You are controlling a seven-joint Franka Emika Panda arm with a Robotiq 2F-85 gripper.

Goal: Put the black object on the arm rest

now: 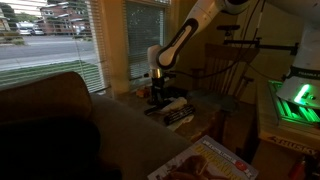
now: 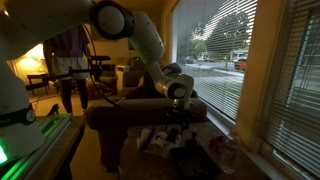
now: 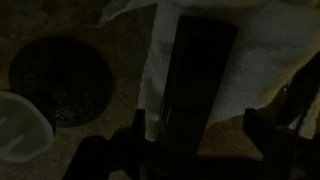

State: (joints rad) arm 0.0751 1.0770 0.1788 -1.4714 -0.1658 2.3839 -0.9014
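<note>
My gripper will next move slightly down onto the bar's near end [image 3: 184, 128] and close, because its open fingers are already on either side of the bar.
In the wrist view the black object [image 3: 195, 70], a slim flat bar, lies on a white cloth [image 3: 265, 40] on a brownish surface. My gripper [image 3: 197, 130] is open, with one finger on each side of the bar's near end; I cannot tell whether they touch it. In both exterior views the gripper [image 1: 160, 90] [image 2: 178, 112] is lowered onto a cluttered low table beside the sofa. The arm rest [image 1: 125, 135] [image 2: 120, 115] is broad, padded and brownish-grey, right next to that table. The bar itself shows in the exterior views as a dark shape on the white cloth under the gripper.
A black remote control with pale buttons [image 1: 178, 115] lies by the gripper. A round dark disc [image 3: 60, 80] and a pale rounded object [image 3: 20, 125] lie left of the bar. A wooden chair [image 1: 225, 65] stands behind the table. Windows with blinds [image 2: 215, 50] are close by. A children's book [image 1: 205, 160] lies in front.
</note>
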